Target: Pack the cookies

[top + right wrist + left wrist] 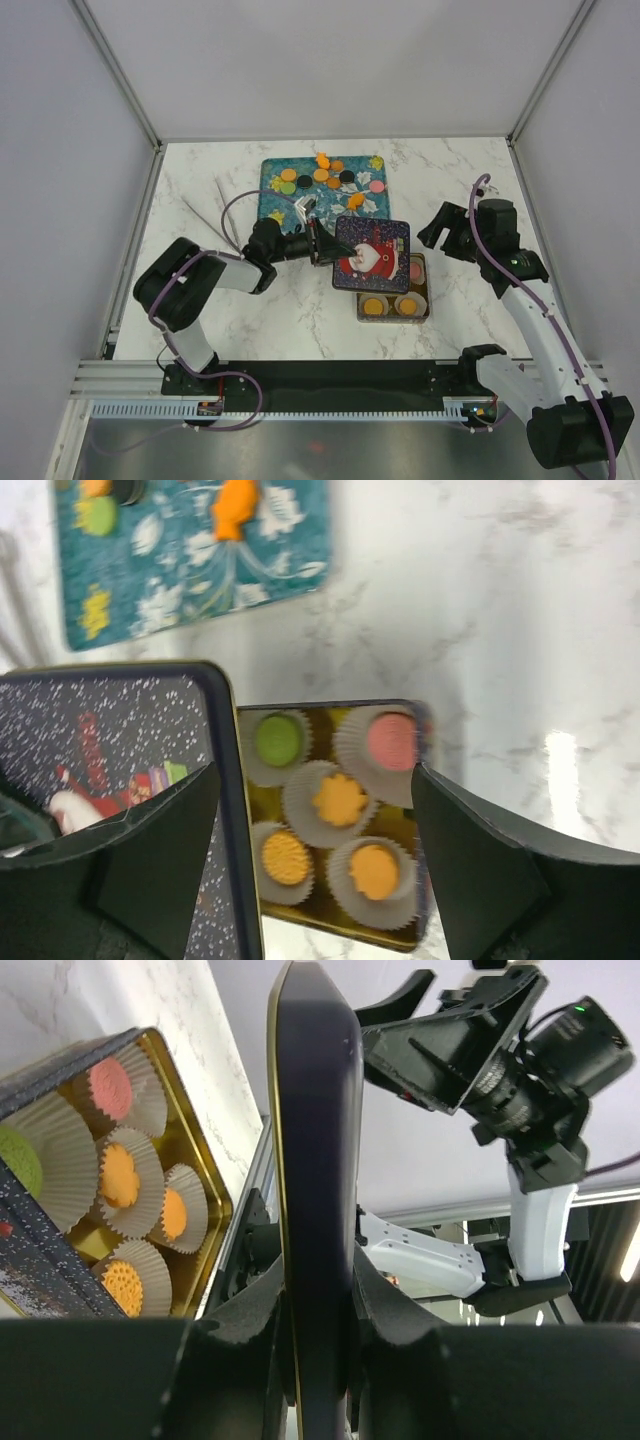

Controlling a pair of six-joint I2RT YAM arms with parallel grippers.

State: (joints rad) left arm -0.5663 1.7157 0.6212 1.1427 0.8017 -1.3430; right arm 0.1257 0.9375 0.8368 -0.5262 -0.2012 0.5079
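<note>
I need to move my left gripper down, back and toward the right in the top view next, to let go of the lid onto the open tin (135, 1185), where the near cookies lie uncovered.
My left gripper (322, 243) is shut on the edge of a dark tin lid (372, 252) with a Santa picture, holding it tilted over the left part of a gold-lined tin (425, 300). In the left wrist view the lid's edge (315, 1160) stands clamped between my fingers (250, 1310). The tin holds several cookies (340, 800) in white paper cups: three orange, a green and a pink. More loose cookies (321, 176) lie on a teal floral mat (275, 200) behind. My right gripper (440, 230) is open and empty, raised above the tin (340, 935).
An orange figure (323, 159) lies at the mat's far edge. Thin metal tongs (225, 210) lie on the marble left of the mat. Grey walls enclose the table on three sides.
</note>
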